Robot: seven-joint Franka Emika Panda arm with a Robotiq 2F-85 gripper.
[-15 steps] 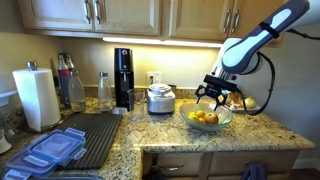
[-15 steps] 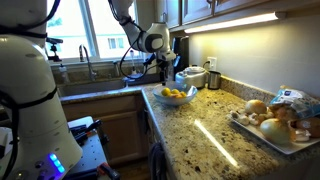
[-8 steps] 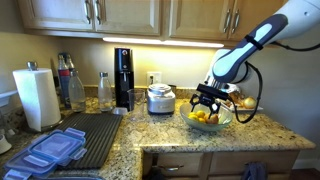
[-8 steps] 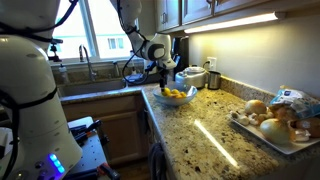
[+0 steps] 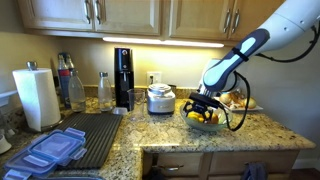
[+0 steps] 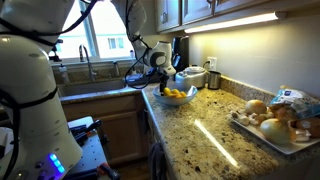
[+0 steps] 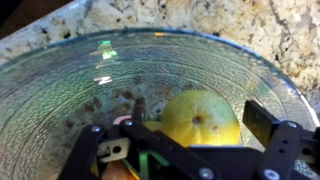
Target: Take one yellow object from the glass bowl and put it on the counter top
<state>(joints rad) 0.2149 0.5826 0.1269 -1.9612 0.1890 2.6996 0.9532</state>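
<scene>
The fruit is already between my fingers, so my gripper will next stay low in the glass bowl point(image 7: 60, 90) and close them onto the sides of the yellow lemon-like fruit point(image 7: 201, 118).
The glass bowl point(image 7: 60, 90) fills the wrist view and holds a yellow lemon-like fruit point(image 7: 200, 120). My gripper point(image 7: 200, 118) is open and low inside the bowl. One finger point(image 7: 138, 108) stands left of the fruit and the other finger point(image 7: 262, 122) close on its right. More fruit beneath is mostly hidden by the gripper body. In both exterior views the gripper point(image 5: 203, 106) point(image 6: 160, 87) dips into the bowl point(image 5: 222, 120) point(image 6: 186, 97), which stands on the granite counter top point(image 5: 255, 135) point(image 6: 200, 130).
A rice cooker point(image 5: 160, 98), a black soda maker point(image 5: 123, 78), bottles point(image 5: 70, 85), a paper towel roll point(image 5: 36, 97), a black drying mat point(image 5: 95, 135) and plastic lids point(image 5: 55, 150) stand left of the bowl. A white plate with produce point(image 6: 285, 140) lies farther along the counter.
The arm has come down and the gripper has lowered from above the bowl into it, around a yellow fruit.
</scene>
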